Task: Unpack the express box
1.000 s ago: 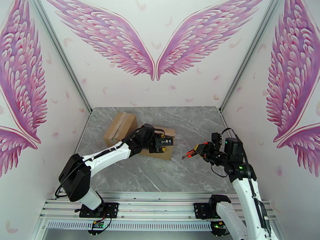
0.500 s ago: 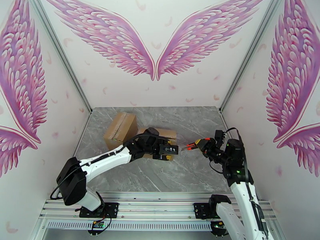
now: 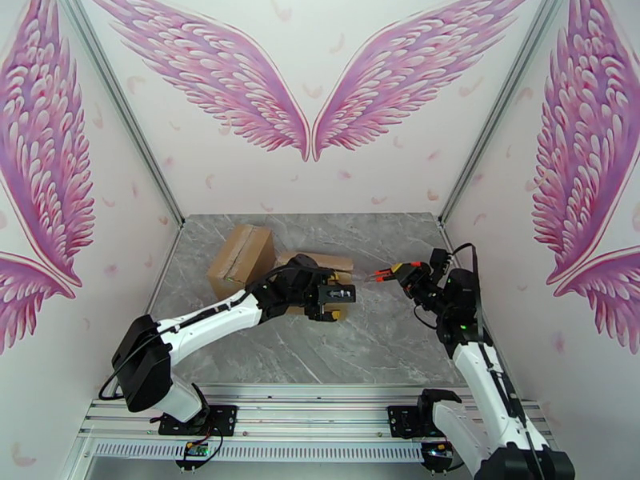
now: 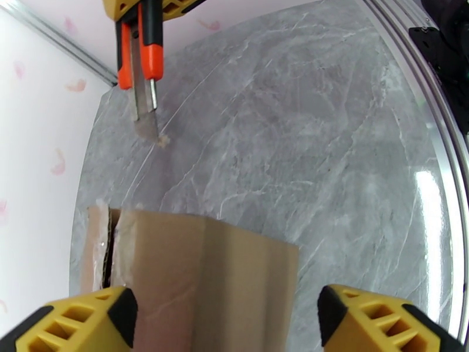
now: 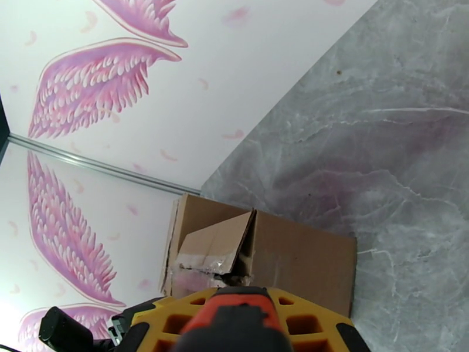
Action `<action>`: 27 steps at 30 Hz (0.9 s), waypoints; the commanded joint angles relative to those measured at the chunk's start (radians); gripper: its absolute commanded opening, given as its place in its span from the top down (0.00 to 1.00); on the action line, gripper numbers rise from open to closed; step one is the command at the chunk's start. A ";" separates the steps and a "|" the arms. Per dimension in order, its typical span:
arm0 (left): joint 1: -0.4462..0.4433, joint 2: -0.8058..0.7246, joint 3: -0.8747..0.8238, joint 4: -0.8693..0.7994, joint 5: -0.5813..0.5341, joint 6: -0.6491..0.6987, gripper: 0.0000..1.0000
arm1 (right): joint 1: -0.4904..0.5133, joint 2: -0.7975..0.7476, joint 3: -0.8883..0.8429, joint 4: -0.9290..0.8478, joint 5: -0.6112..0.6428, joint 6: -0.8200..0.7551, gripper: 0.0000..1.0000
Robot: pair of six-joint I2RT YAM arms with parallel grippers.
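The robot should next lower the orange utility knife in its right gripper to the bare marble beside the express box and let go of it, because the box's flap is already lifted.
The express box is a low brown carton in the middle of the grey table, and one of its top flaps is torn and lifted. My left gripper hovers over its near right end, open. Its yellow fingers stand wide apart, with the box between them and a gap at the right finger. My right gripper is just right of the box, shut on an orange utility knife. The knife's blade is extended and points at the box's right end.
A second, taller cardboard box stands to the left of the express box, against its far left side. Marble tabletop lies open in front and to the right. Winged walls close the table in at the back and sides.
My left gripper has opened wide and let go of the box after shifting slightly right. My right arm has carried the knife up and back, closer to the box's right end.
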 commanded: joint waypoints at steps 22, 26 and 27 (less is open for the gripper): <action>0.276 0.101 0.351 -0.245 -0.176 -0.588 0.01 | -0.316 0.770 0.002 0.384 -0.299 -0.168 0.94; 0.317 0.158 0.402 -0.284 -0.143 -0.629 0.01 | -0.336 0.862 0.017 0.401 -0.293 -0.167 0.74; 0.326 0.177 0.425 -0.306 -0.133 -0.639 0.01 | -0.338 0.862 0.023 0.373 -0.274 -0.178 0.68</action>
